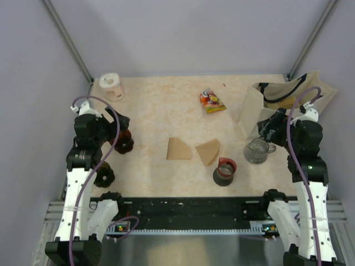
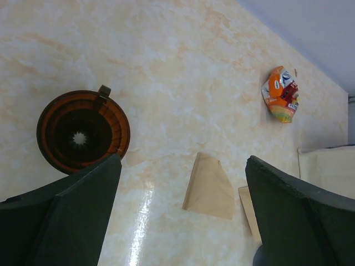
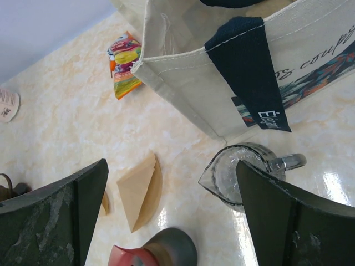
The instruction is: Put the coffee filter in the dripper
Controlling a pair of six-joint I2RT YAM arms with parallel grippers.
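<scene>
The left gripper lowers and shifts toward the left in the wrist view onto the dripper's rim [image 1: 115, 142] [image 2: 46, 157] opposite the handle next, as the dripper stands apart from both filters.
The red-brown dripper [image 1: 123, 141] stands upright at the left of the table, just below my left gripper [image 1: 120, 123]. In the left wrist view the dripper [image 2: 83, 131] is empty, its handle pointing away. Two brown paper coffee filters lie flat mid-table, one on the left [image 1: 178, 149] and one on the right [image 1: 208, 151]. The left filter [image 2: 211, 187] shows between my left fingers, on the table below them. My left gripper [image 2: 183, 163] is open and empty. My right gripper [image 3: 172, 166] is open and empty, above the table between the right filter [image 3: 141, 188] and the glass cup.
A clear glass cup [image 1: 258, 150] with a handle and a black cup with a red rim [image 1: 224, 170] stand at the right. A cream tote bag [image 1: 283, 100] sits at the back right. A snack packet [image 1: 211, 101] and a paper roll [image 1: 111, 86] lie at the back.
</scene>
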